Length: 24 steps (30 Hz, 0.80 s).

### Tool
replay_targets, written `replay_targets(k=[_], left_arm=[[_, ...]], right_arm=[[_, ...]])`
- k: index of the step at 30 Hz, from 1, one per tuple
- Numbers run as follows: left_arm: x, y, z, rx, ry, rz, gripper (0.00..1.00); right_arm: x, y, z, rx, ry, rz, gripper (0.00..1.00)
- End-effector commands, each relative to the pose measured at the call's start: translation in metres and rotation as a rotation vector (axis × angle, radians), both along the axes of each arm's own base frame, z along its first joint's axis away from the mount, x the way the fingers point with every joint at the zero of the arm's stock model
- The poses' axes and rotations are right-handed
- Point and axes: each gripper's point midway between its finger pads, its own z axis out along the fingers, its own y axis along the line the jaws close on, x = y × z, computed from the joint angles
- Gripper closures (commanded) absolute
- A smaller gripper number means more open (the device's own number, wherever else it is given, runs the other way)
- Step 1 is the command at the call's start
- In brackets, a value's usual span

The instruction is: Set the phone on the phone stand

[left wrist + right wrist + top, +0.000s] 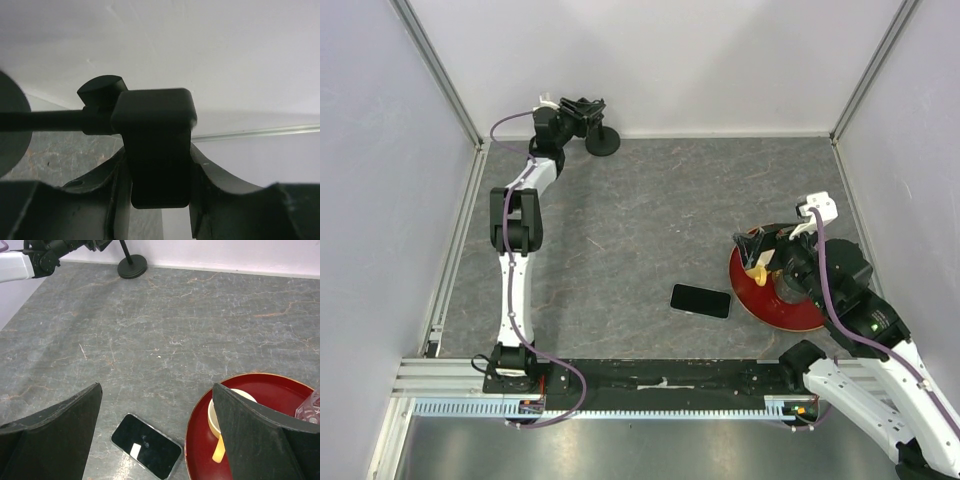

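My left gripper should next bring the stand back from the far wall, closer to the phone (700, 300), and let go of the stand's holder, because the open grey tabletop is back from my gripper.
The phone (700, 300) lies flat, screen up, on the grey table near the front, just left of a red plate; it also shows in the right wrist view (146, 446). The phone stand (603, 140) stands at the back wall. My left gripper (582, 108) is shut on the stand's top clamp holder (157, 145), which sits between my fingers (220, 190); its rod (45, 120) runs left to the disc base (10, 130). My right gripper (757, 258) is open and empty, hovering over the plate's left edge, with the phone below it and to the left (156, 390).
A red plate (800, 312) at the right front holds a cream cup with a yellow handle (220, 432) and something clear at its right edge. White walls enclose the table at the back and sides. The stand's base (132, 266) shows far off.
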Motion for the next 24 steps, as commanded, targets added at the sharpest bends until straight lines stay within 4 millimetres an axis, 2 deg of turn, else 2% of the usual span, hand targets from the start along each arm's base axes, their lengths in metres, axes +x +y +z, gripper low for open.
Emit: replay_targets(k=[1, 3, 4, 6, 7, 9, 10, 11, 12, 13, 14, 15, 17, 18, 20, 21, 22, 23, 24], left_arm=[[-0.029, -0.002, 0.047, 0.042, -0.032, 0.019, 0.97], [-0.046, -0.013, 0.059, 0.023, -0.018, 0.009, 0.98], [-0.063, -0.017, 0.07, 0.017, -0.004, 0.003, 0.98], [-0.087, -0.029, 0.077, -0.021, 0.035, -0.022, 0.98], [-0.111, -0.03, 0.087, -0.032, 0.05, -0.025, 0.98], [-0.137, -0.039, 0.093, -0.053, 0.08, -0.009, 0.98], [-0.155, -0.04, 0.07, -0.044, 0.14, -0.002, 0.98], [-0.173, -0.038, 0.098, -0.053, 0.097, 0.018, 0.98], [-0.194, -0.048, 0.075, -0.038, 0.154, 0.011, 0.98], [-0.207, -0.05, 0.067, -0.031, 0.19, 0.02, 0.98], [-0.223, -0.045, 0.09, -0.047, 0.15, 0.07, 0.98], [-0.244, -0.056, 0.061, -0.041, 0.215, 0.071, 0.98], [-0.263, -0.052, 0.07, -0.06, 0.191, 0.14, 0.98], [-0.28, -0.061, 0.052, -0.054, 0.23, 0.125, 0.98], [-0.288, -0.057, 0.044, -0.058, 0.239, 0.185, 0.98], [-0.302, -0.062, 0.035, -0.075, 0.261, 0.178, 0.98], [-0.307, -0.064, 0.03, -0.085, 0.269, 0.18, 0.98], [-0.309, -0.065, 0.035, -0.114, 0.239, 0.186, 0.98], [-0.315, -0.066, 0.026, -0.128, 0.259, 0.181, 0.98]], right_arm=[[-0.004, -0.002, 0.024, 0.057, -0.032, -0.012, 0.02], [-0.002, 0.003, 0.018, 0.064, -0.014, 0.001, 0.02], [-0.001, 0.004, 0.014, 0.064, 0.001, -0.002, 0.02], [0.005, 0.008, 0.002, 0.068, 0.054, -0.011, 0.02], [0.007, 0.011, -0.003, 0.072, 0.075, -0.015, 0.02], [0.013, 0.022, -0.016, 0.077, 0.126, 0.009, 0.02], [0.013, 0.032, -0.016, 0.109, 0.142, 0.044, 0.02], [0.016, 0.039, -0.026, 0.109, 0.181, 0.059, 0.02], [0.017, 0.044, -0.031, 0.113, 0.203, 0.07, 0.02], [0.016, 0.051, -0.033, 0.142, 0.222, 0.085, 0.02], [0.018, 0.054, -0.044, 0.142, 0.251, 0.082, 0.02], [0.018, 0.057, -0.047, 0.154, 0.259, 0.084, 0.02], [0.015, 0.065, -0.053, 0.191, 0.274, 0.095, 0.02], [0.013, 0.067, -0.055, 0.201, 0.278, 0.099, 0.02], [0.011, 0.068, -0.061, 0.202, 0.29, 0.092, 0.02], [0.009, 0.067, -0.062, 0.204, 0.293, 0.089, 0.02], [0.006, 0.066, -0.062, 0.207, 0.288, 0.084, 0.02], [0.004, 0.066, -0.066, 0.216, 0.296, 0.075, 0.02], [0.004, 0.065, -0.066, 0.221, 0.294, 0.068, 0.02]])
